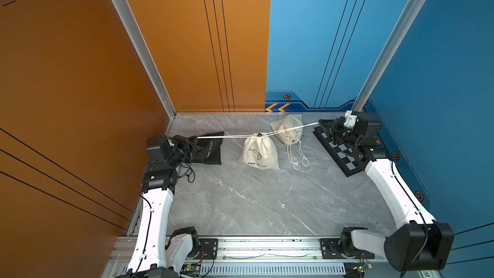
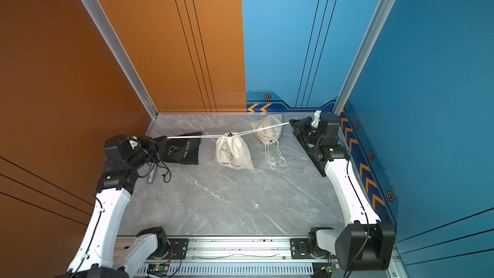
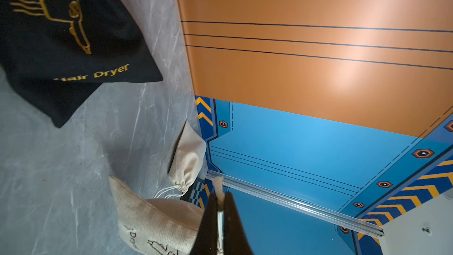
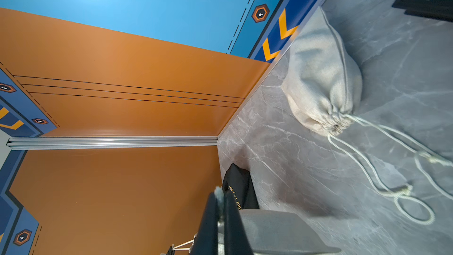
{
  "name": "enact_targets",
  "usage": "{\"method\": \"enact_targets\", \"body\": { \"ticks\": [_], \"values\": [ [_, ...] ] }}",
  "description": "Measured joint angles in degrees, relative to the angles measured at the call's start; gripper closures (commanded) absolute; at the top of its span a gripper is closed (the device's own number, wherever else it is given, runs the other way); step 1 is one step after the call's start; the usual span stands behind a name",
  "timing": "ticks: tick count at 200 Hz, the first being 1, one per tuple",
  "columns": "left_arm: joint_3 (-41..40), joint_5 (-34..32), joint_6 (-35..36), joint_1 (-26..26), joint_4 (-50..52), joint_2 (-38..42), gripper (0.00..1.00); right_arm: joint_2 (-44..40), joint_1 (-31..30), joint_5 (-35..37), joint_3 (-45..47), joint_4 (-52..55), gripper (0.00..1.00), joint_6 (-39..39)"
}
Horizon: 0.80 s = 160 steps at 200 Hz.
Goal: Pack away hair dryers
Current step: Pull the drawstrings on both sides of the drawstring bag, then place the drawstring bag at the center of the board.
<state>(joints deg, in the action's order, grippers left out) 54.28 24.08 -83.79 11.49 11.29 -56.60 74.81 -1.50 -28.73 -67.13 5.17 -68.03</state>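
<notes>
The held pouch's neck is cinched. The cord goes up and outward with my right gripper next, then down over the second beige pouch (image 1: 287, 122) (image 4: 323, 73), where the gripper releases it.
Only part of one silver hair dryer shows, at the left beside a black pouch. A beige drawstring pouch (image 1: 258, 153) (image 2: 234, 153) printed "Hair Dryer" stands mid-table with its neck cinched. Its white cords (image 1: 224, 136) run taut to both sides. My left gripper (image 1: 194, 138) (image 3: 220, 193) is shut on the left cord's end, over the black pouch. At the far right, over the chequered board, my right gripper (image 1: 320, 123) (image 4: 220, 196) is shut on the other cord's end (image 4: 219, 192).
A second beige pouch (image 1: 287, 128) (image 4: 318, 77) lies cinched at the back with loose cords (image 1: 298, 156) trailing forward. A black "Hair Dryer" pouch (image 1: 208, 148) (image 3: 61, 45) lies flat at left. Beside it lie the silver hair dryer (image 2: 151, 175) and a black cord. A chequered board (image 1: 339, 153) sits along the right wall.
</notes>
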Motion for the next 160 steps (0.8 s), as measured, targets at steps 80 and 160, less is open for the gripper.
{"method": "enact_targets", "body": {
  "ticks": [80, 160],
  "values": [
    [19.56, -1.29, -1.68, -3.19, -21.14, -30.32, 1.00, 38.95, -5.16, -0.33, -42.58, -13.46, 1.00, -5.40],
    [20.68, -0.42, -0.76, -6.51, -28.50, -37.68, 1.00, 57.81, -7.56, -10.75, -61.64, -10.95, 1.00, -6.29]
  ]
}}
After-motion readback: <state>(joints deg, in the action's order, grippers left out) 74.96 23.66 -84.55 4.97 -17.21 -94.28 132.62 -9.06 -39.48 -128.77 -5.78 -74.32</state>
